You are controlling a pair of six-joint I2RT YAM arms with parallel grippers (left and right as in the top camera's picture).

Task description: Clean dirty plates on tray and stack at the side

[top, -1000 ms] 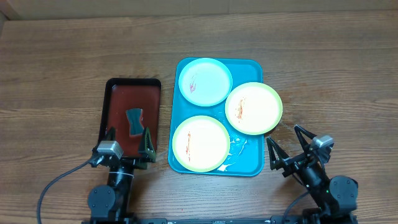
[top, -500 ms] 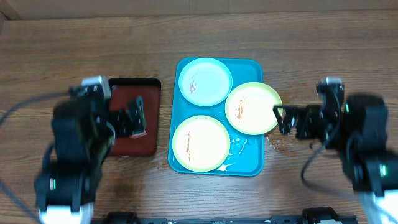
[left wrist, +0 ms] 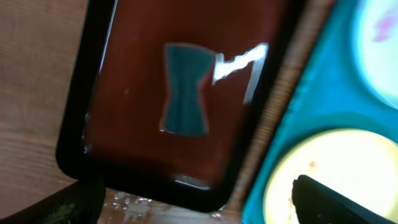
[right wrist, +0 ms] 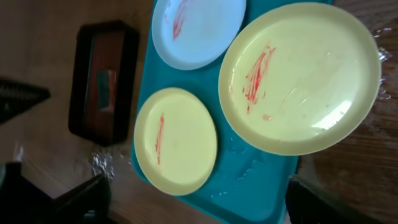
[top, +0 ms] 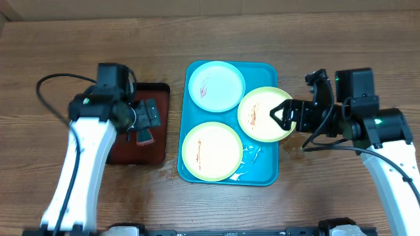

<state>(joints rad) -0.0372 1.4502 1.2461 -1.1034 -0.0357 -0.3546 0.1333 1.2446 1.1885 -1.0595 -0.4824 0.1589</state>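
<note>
My right gripper moves down and back from the overhanging plate next. It goes onto the near yellow-green plate's facing rim (top: pixel 241 160) (right wrist: pixel 213 158), since bare wet tray leaves that rim open.
Three plates lie on the turquoise tray (top: pixel 260 167). A pale blue plate (top: pixel 216 85) is at the far end, a yellow-green one (top: pixel 211 151) at the near left, another yellow-green one (top: pixel 266 115) overhangs the tray's right rim. All have red smears. They also show in the right wrist view: blue (right wrist: pixel 199 31), near yellow (right wrist: pixel 176 140), overhanging yellow (right wrist: pixel 298 74). My right gripper (top: pixel 283 119) is open above the overhanging plate's right edge. My left gripper (top: pixel 146 122) is open above the dark red tray (top: pixel 117 154), near a teal sponge (left wrist: pixel 185 88).
The dark red, black-rimmed tray (left wrist: pixel 134 155) sits left of the turquoise tray (left wrist: pixel 311 93) on the wooden table. Water drops lie on the wood by the dark tray's near corner (left wrist: pixel 134 202) and right of the overhanging plate (top: pixel 294 149).
Both arms have risen from the near table edge and swung inward: the left over the dark red tray, the right over the overhanging yellow-green plate. The plates have not moved.
</note>
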